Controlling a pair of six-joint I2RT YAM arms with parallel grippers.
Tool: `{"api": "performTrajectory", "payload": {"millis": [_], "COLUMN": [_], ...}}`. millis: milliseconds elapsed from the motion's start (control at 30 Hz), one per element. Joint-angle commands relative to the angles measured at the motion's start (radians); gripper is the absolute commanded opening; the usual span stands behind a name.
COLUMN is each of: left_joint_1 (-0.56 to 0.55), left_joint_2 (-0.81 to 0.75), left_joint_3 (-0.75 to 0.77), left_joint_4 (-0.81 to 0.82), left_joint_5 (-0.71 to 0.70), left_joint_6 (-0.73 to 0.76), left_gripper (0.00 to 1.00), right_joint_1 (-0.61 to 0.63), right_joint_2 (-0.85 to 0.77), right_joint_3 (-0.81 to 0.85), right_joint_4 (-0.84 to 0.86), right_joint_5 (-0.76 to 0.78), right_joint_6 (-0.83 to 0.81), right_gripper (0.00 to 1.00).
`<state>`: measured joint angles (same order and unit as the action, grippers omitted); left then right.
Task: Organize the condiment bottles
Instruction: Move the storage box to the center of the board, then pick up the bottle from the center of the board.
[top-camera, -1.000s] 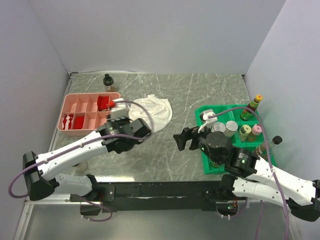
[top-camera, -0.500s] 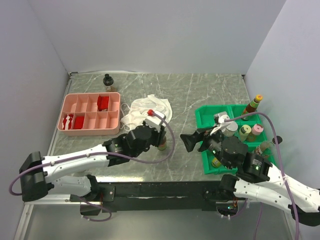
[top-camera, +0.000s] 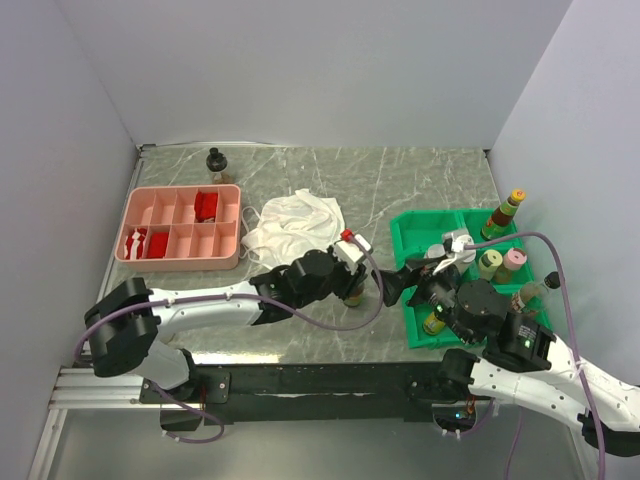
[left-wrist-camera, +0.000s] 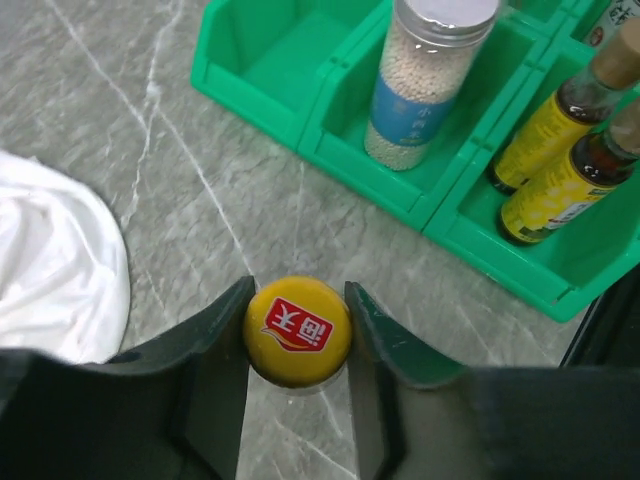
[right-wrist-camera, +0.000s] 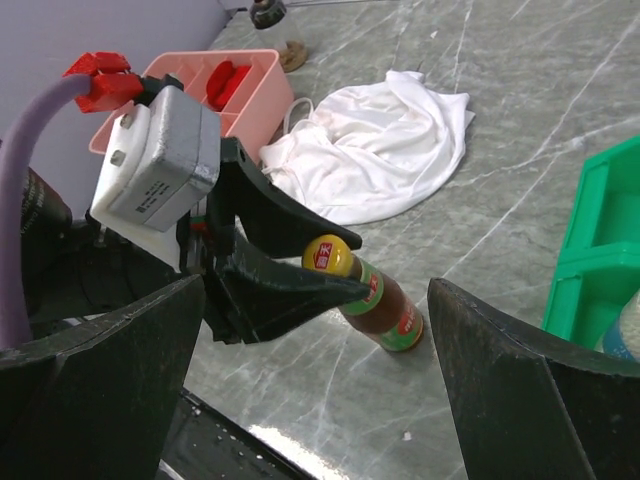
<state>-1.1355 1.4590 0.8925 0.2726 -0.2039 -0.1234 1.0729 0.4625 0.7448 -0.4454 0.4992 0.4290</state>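
Note:
The bottle stands before my right gripper's open fingers, so they will next go toward the left in the top view, away from the green tray, onto the yellow cap (right-wrist-camera: 329, 256).
My left gripper (top-camera: 350, 284) is shut on the yellow cap (left-wrist-camera: 298, 330) of an amber sauce bottle (right-wrist-camera: 388, 310) with a green and red label. The bottle's base rests on the marble table, just left of the green tray (top-camera: 425, 226). My right gripper (top-camera: 400, 283) is wide open and empty, facing this bottle from the right; its fingers (right-wrist-camera: 100, 380) frame the right wrist view. In the green tray stand a clear blue-labelled jar (left-wrist-camera: 430, 80) and two yellow-labelled bottles (left-wrist-camera: 540, 140). Capped jars (top-camera: 488, 262) also stand there. A dark bottle (top-camera: 215, 163) stands at the back left.
A white cloth (top-camera: 295, 225) lies mid-table, left of the held bottle. A pink compartment tray (top-camera: 180, 243) with red items sits at the left. A tall yellow-capped bottle (top-camera: 505, 212) stands at the green tray's far right corner. Grey walls enclose the table.
My left gripper has carried the yellow-capped bottle rightward from beside the cloth to just left of the green tray. My right gripper has shifted right and slightly to the front, staying open.

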Motion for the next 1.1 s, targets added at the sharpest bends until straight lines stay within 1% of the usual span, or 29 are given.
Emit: {"api": "performTrajectory", "payload": {"millis": [0,33,67,100,133,167,200,300,367,400,500,600,700,733,767,800,833,900,933,1000,1033,1067], "left_joint_1": [-0.001,-0.001,-0.001,-0.001,-0.001,-0.001,-0.001,0.006,0.029,0.039,0.083,0.134,0.196,0.244,0.269,0.295,0.345,0.393,0.422,0.433,0.433,0.433], "left_joint_2": [-0.019,-0.032,-0.04,-0.048,-0.055,-0.075,-0.086,-0.127,-0.156,-0.169,-0.23,-0.293,-0.357,-0.382,-0.39,-0.393,-0.393,-0.376,-0.352,-0.327,-0.301,-0.292], "left_joint_3": [0.072,0.072,0.072,0.072,0.077,0.082,0.082,0.079,0.072,0.066,0.037,0.017,-0.013,-0.012,-0.006,0.005,0.037,0.084,0.139,0.192,0.233,0.249], "left_joint_4": [0.139,0.128,0.12,0.108,0.097,0.073,0.063,0.019,-0.027,-0.042,-0.09,-0.156,-0.2,-0.22,-0.242,-0.268,-0.324,-0.387,-0.439,-0.486,-0.506,-0.524], "left_joint_5": [0.049,0.047,0.044,0.034,0.014,0.005,-0.005,-0.038,-0.052,-0.057,-0.054,-0.095,-0.106,-0.106,-0.109,-0.133,-0.143,-0.158,-0.188,-0.253,-0.328,-0.348], "left_joint_6": [-0.005,-0.005,-0.012,-0.024,-0.028,-0.035,-0.044,-0.076,-0.096,-0.119,-0.156,-0.199,-0.237,-0.252,-0.268,-0.297,-0.308,-0.306,-0.299,-0.277,-0.265,-0.251], "left_gripper": [0.58,0.64,0.81,0.88,0.91,0.97,0.99,0.99,0.99,0.97,0.97,0.97,0.97,0.97,0.97,0.97,0.97,0.97,0.97,0.97,0.97,0.97], "right_joint_1": [-0.002,-0.002,-0.002,-0.004,-0.002,-0.002,-0.004,-0.002,-0.002,-0.004,-0.002,-0.002,-0.004,-0.005,-0.005,-0.005,-0.002,-0.008,-0.013,-0.027,-0.048,-0.057], "right_joint_2": [-0.004,-0.004,-0.001,0.002,0.005,0.008,0.016,0.03,0.036,0.044,0.064,0.079,0.108,0.116,0.136,0.146,0.157,0.194,0.209,0.26,0.278,0.322], "right_joint_3": [0.005,0.007,0.01,0.011,0.019,0.022,0.027,0.041,0.044,0.044,0.05,0.048,0.036,0.027,0.022,0.019,0.013,0.011,0.011,0.005,0.007,0.008], "right_joint_4": [-0.01,-0.012,-0.009,-0.007,-0.004,-0.003,-0.003,0.007,0.023,0.027,0.04,0.063,0.082,0.088,0.096,0.112,0.122,0.145,0.154,0.195,0.198,0.197], "right_joint_5": [0.029,0.029,0.024,0.021,0.015,0.001,-0.007,-0.03,-0.04,-0.047,-0.047,-0.044,-0.033,-0.027,-0.025,-0.027,-0.031,-0.042,-0.044,-0.06,-0.068,-0.074], "right_joint_6": [-0.006,-0.004,-0.003,-0.001,0.001,0.002,0.002,0.007,0.007,0.008,0.014,0.016,0.008,0.004,0.001,-0.002,-0.007,-0.009,-0.013,-0.025,-0.03,-0.03], "right_gripper": [1.0,1.0,1.0,1.0,1.0,1.0,1.0,1.0,1.0,0.99,0.97,0.95,0.92,0.91,0.9,0.87,0.86,0.84,0.84,0.84,0.84,0.83]}}
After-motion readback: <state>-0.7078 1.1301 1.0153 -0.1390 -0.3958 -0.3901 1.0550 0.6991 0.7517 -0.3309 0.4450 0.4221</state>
